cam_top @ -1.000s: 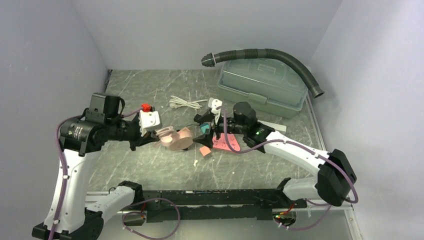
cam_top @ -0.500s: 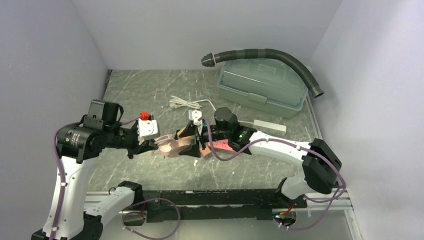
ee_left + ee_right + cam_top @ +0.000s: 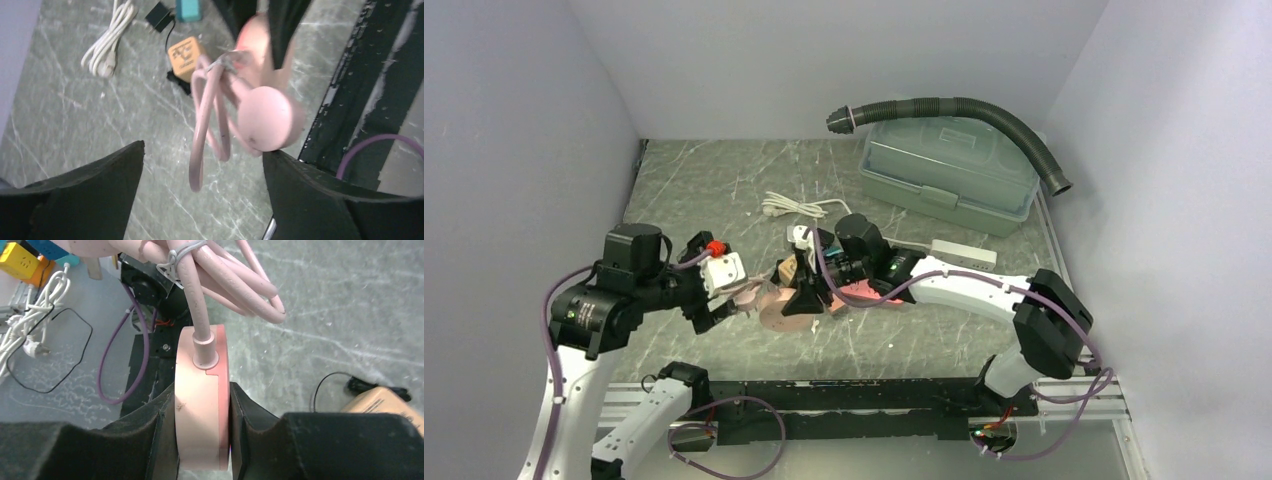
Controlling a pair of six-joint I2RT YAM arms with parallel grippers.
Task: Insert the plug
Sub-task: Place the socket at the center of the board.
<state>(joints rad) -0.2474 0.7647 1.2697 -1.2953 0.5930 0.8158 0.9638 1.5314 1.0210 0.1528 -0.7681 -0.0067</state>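
Observation:
The bare tabletop is below the robot's right gripper and to its left in the top view, so the right gripper should lower the socket block [image 3: 200, 405] there next and let it go.
A pink round socket block [image 3: 200, 405] stands on edge between the fingers of my right gripper [image 3: 201, 390], which is shut on its two flat faces. Its pink cable [image 3: 225, 285] leaves the top of the block and is bundled in loops with a tie. In the left wrist view the loops [image 3: 210, 115] and a rounded pink plug end [image 3: 265, 120] hang between the wide-apart fingers of my left gripper [image 3: 202, 150], which is open. The plug end lies against one finger's tip. From above, both grippers [image 3: 724, 300] [image 3: 809, 295] meet at the pink bundle [image 3: 774, 300].
An orange adapter [image 3: 185, 55] with a black lead, a coiled white cable [image 3: 107, 40] and a teal block [image 3: 187, 10] lie beyond the bundle. A white power strip [image 3: 964, 255], a grey lidded box [image 3: 949, 175] and a black hose [image 3: 964, 110] sit at the back right.
My right gripper moved left and closed on the pink block. My left gripper opened, let go of the bundle and moved a little toward the front.

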